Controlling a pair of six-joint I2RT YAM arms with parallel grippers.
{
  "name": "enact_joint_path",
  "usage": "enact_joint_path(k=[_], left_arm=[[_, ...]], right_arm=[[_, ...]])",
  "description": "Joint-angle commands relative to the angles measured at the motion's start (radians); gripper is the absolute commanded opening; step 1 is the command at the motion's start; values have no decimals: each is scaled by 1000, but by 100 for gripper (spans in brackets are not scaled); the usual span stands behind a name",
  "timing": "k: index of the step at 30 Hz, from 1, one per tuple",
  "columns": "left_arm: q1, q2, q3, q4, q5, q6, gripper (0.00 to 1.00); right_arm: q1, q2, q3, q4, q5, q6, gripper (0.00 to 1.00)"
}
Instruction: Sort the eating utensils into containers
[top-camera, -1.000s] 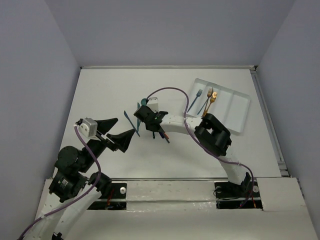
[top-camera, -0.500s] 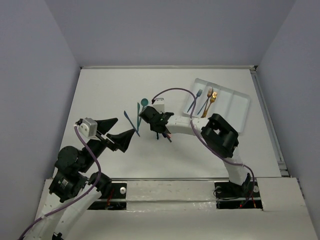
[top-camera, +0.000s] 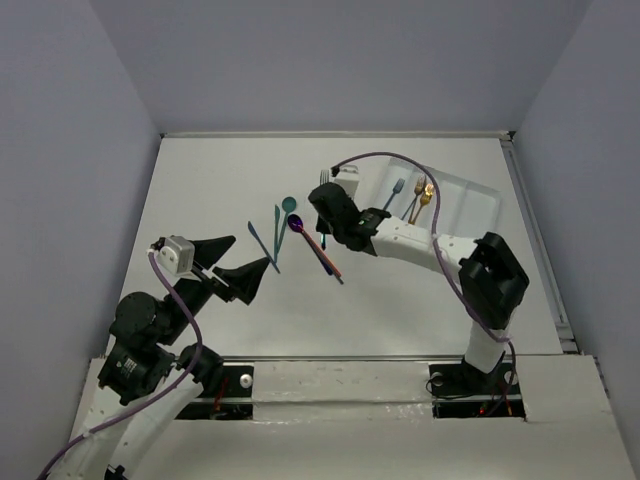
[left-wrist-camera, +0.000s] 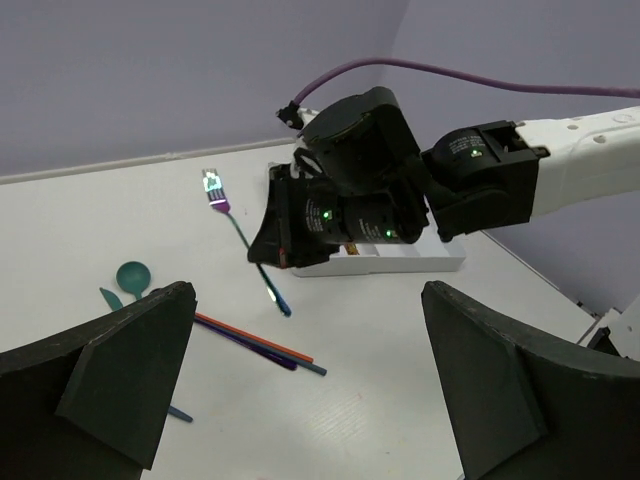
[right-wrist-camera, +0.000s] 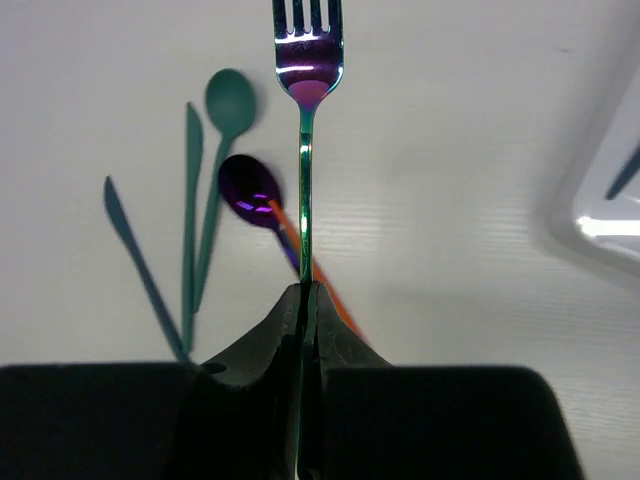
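My right gripper moves across over the tray's section nearest the pile of utensils next and lowers the iridescent fork there, since a blue fork (top-camera: 393, 197) lies in it.
My right gripper (top-camera: 328, 212) is shut on an iridescent teal-purple fork (right-wrist-camera: 305, 150) by its handle and holds it above the table, tines pointing away. It also shows in the left wrist view (left-wrist-camera: 240, 235). Below it lie a purple spoon (right-wrist-camera: 250, 190), an orange utensil (right-wrist-camera: 335, 300), a teal spoon (right-wrist-camera: 230, 100), a teal knife (right-wrist-camera: 190, 200) and a blue knife (right-wrist-camera: 135, 250). The white divided tray (top-camera: 470, 215) stands to the right, holding a blue fork (top-camera: 393, 197) and gold forks (top-camera: 421, 198). My left gripper (top-camera: 253, 252) is open and empty, left of the pile.
The loose utensils lie in a group (top-camera: 290, 235) at the table's middle. The tray's corner shows at the right of the right wrist view (right-wrist-camera: 610, 200). A purple cable (top-camera: 400, 160) arcs over the right arm. Walls close in the table on three sides.
My right gripper has risen and moved up and right toward the tray with the fork in it, uncovering the purple spoon and orange utensil. The left arm has not moved.
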Motion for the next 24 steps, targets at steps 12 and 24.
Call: enact_joint_path(k=[12,24], left_arm=[[2,13,31,30,7,2,99],[11,45,33,33,4,4,99]], right_arm=[[-438,-100,-101,103,-77,-101,0],[-527,52,-14,97,-148,-119,0]])
